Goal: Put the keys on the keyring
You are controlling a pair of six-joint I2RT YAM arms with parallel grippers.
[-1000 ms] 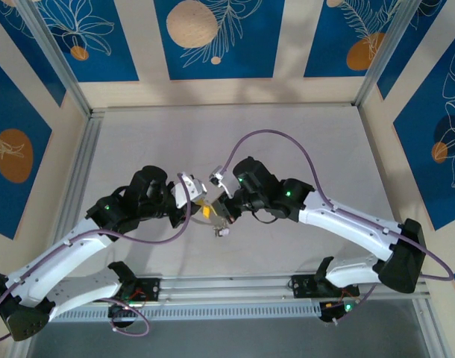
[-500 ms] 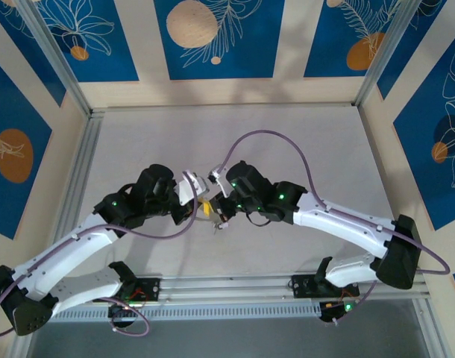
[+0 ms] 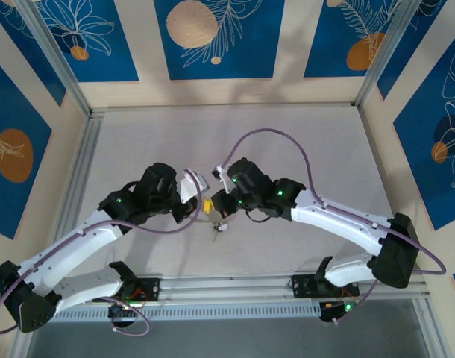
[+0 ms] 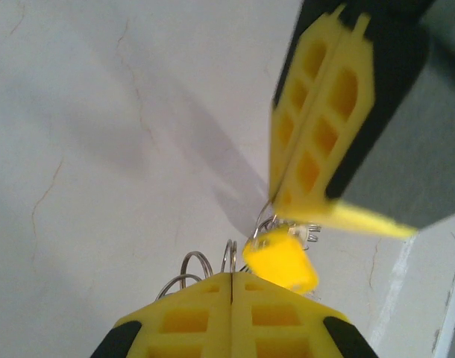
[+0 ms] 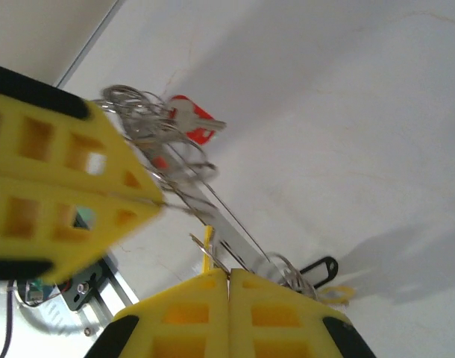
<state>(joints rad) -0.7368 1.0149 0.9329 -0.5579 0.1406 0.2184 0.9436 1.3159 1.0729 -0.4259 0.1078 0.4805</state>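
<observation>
The yellow key tag should be released on the tabletop next, so the robot's right gripper will lower back toward its base. The tabletop lies bare below the gripper, clear of the dangling keys.
My two grippers meet tip to tip above the middle of the table. The left gripper [image 4: 231,282] is shut, and small round wire rings of the keys [image 4: 229,257] poke out at its seam, beside a yellow tag [image 4: 281,259]. The right gripper [image 5: 229,276] is shut on the small ring of the yellow-tagged key. A red-tagged key [image 5: 192,119] hangs in the bunch of rings by the left fingers. A black tag [image 5: 321,266] lies by the right fingers. From above, the yellow tag [image 3: 206,206] shows between the grippers and keys [image 3: 216,228] dangle below.
A purple cable [image 3: 280,138] arches over the right arm. The grey table [image 3: 235,134] stretches back to the patterned wall, with metal rails [image 3: 227,287] along the near edge by the arm bases.
Both wrists have drifted a little toward each other and up the view, staying tip to tip. The dangling keys have shifted slightly left. Both grippers stay shut.
</observation>
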